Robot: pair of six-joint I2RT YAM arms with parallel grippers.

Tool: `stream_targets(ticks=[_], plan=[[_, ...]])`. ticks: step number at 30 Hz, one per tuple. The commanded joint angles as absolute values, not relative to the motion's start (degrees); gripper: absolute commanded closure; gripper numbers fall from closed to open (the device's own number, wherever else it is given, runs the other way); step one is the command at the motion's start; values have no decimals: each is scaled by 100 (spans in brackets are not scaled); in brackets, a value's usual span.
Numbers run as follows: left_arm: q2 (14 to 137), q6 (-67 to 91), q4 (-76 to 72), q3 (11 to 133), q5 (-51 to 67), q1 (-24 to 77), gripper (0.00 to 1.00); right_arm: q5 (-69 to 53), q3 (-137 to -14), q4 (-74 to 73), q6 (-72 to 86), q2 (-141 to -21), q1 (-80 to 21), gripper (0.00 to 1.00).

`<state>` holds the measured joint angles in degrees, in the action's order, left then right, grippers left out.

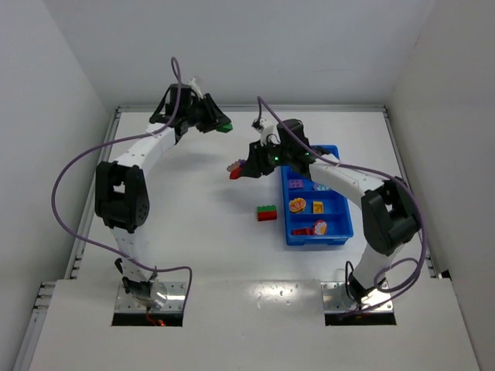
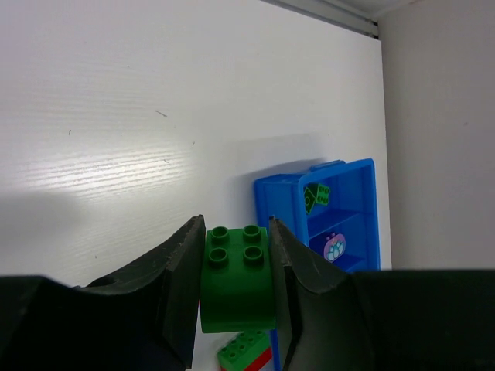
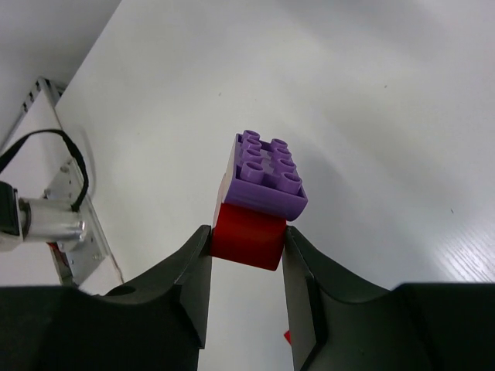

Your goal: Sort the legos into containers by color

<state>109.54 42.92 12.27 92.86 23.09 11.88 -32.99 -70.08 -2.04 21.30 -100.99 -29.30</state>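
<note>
My left gripper moves toward the right in the top view and down over the blue tray's far section next, where a green brick lies.
My left gripper is raised over the back of the table, a little left of centre, and shut on a dark green lego, studs up, between its fingers. My right gripper hangs left of the blue tray and is shut on the red lower half of a red-and-purple lego. The purple part sticks out above the fingers. A green-and-red lego lies on the table just left of the tray. The tray's compartments hold a purple brick, yellow pieces and a red-and-pink piece.
In the left wrist view the tray holds a green brick in its far compartment and a pink printed piece in the one nearer. White walls close in the table on the left, back and right.
</note>
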Motion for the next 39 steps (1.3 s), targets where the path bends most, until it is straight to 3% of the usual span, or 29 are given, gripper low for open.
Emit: stream_targets(ticks=[1,9,19,33,39], plan=[[10873,4255,1081,9291,2355,1160,100,-3191,-6873,-325,1583,-9572,-2883,100],[10687,3437,1081,9201,3005,1703,100,-2488,-5978,-1588,441,-8219,-2707,100],[12021,3322,1081,10571,3762,2846,100,-2049,-5019,-2301,89,-6822,-2707,100],[13420,3252,967,11618,3560,3366,100,-1925,-5080,-3006,-229,-6373,-2497,100],[13675,3199,914,11873,3376,3472,94,-1925,-5080,-3120,-229,-6319,-2443,100]])
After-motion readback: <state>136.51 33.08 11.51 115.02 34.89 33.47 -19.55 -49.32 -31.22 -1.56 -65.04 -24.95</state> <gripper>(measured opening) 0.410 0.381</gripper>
